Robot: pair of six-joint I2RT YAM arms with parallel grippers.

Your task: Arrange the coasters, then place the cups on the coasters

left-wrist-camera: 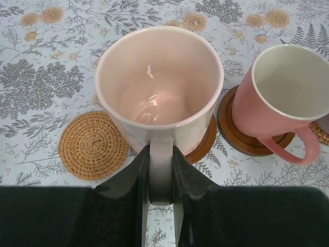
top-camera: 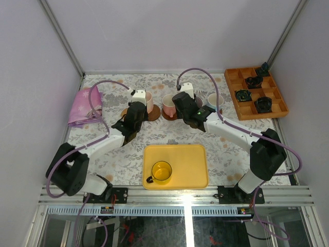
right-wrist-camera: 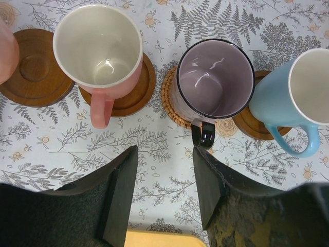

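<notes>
The dark coaster shows only toward the pink cup, so my left gripper will move that way and then lower the pale pink cup onto the coaster (top-camera: 153, 113).
My left gripper (left-wrist-camera: 160, 149) is shut on the handle of the pale pink cup (left-wrist-camera: 159, 82). That cup hangs at the left side of a dark coaster (left-wrist-camera: 205, 145); whether it rests on it I cannot tell. A tan woven coaster (left-wrist-camera: 93, 145) lies bare to its left. The pink cup (right-wrist-camera: 100, 49), grey-purple cup (right-wrist-camera: 216, 77) and light blue cup (right-wrist-camera: 293, 98) each stand on a coaster. My right gripper (right-wrist-camera: 164, 152) is open and holds nothing, its right finger close to the grey-purple cup's handle (right-wrist-camera: 203, 135). The yellow cup (top-camera: 161, 172) stands on the yellow tray (top-camera: 195, 154).
An orange compartment box (top-camera: 234, 90) with small black objects sits at the back right. A pink cloth (top-camera: 85, 105) lies at the back left. The yellow tray lies in front of my right gripper, near the table's front edge.
</notes>
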